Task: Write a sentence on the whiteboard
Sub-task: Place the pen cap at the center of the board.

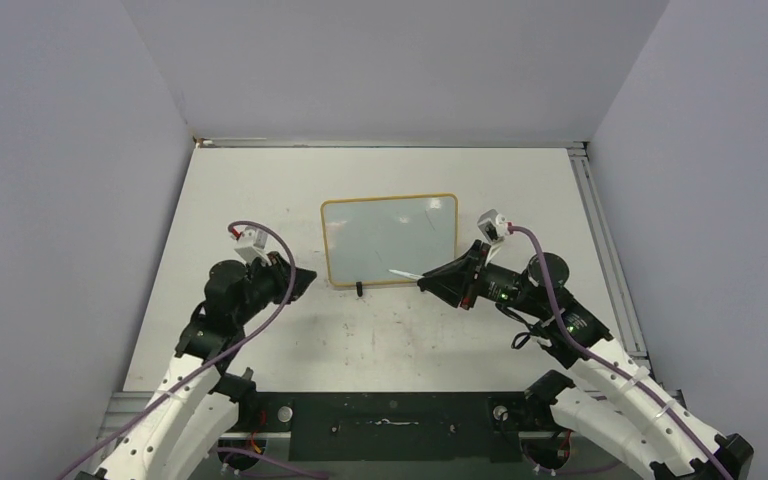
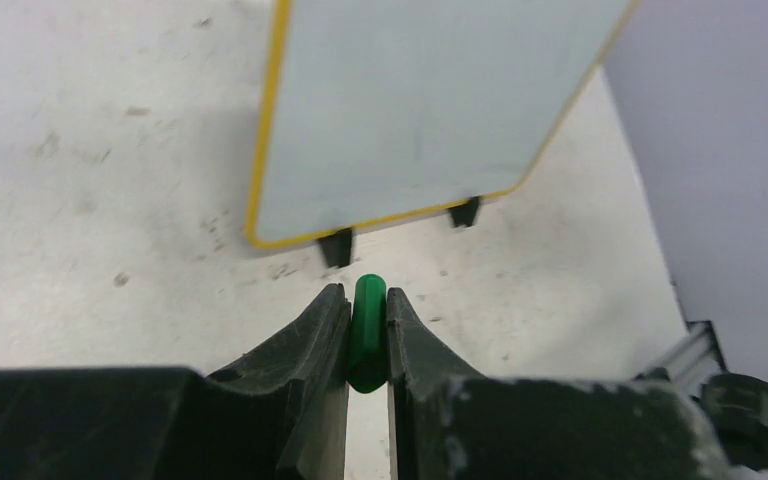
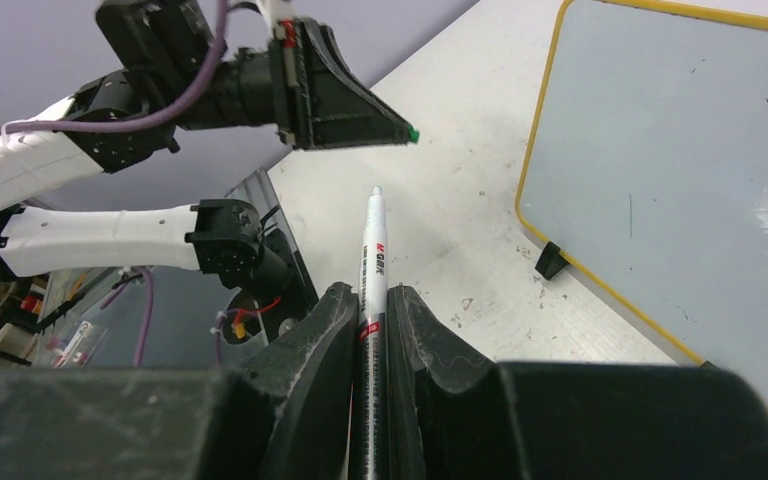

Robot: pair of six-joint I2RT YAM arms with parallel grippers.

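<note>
The robot will next lower its left gripper, then draw it back beside the near corner of the board.
The whiteboard, white with a thin yellow frame, lies at the table's middle. No sentence shows on it; its surface looks blank. My left gripper hovers left of the board's near corner, shut on a green marker cap. My right gripper is at the board's near right edge, shut on a white uncapped marker. The marker's tip points left toward the left gripper, with a gap between them.
Black clip feet stick out at the board's near edge. The white tabletop is scuffed and smudged. Grey walls close in three sides, and a metal rail runs along the table's right edge.
</note>
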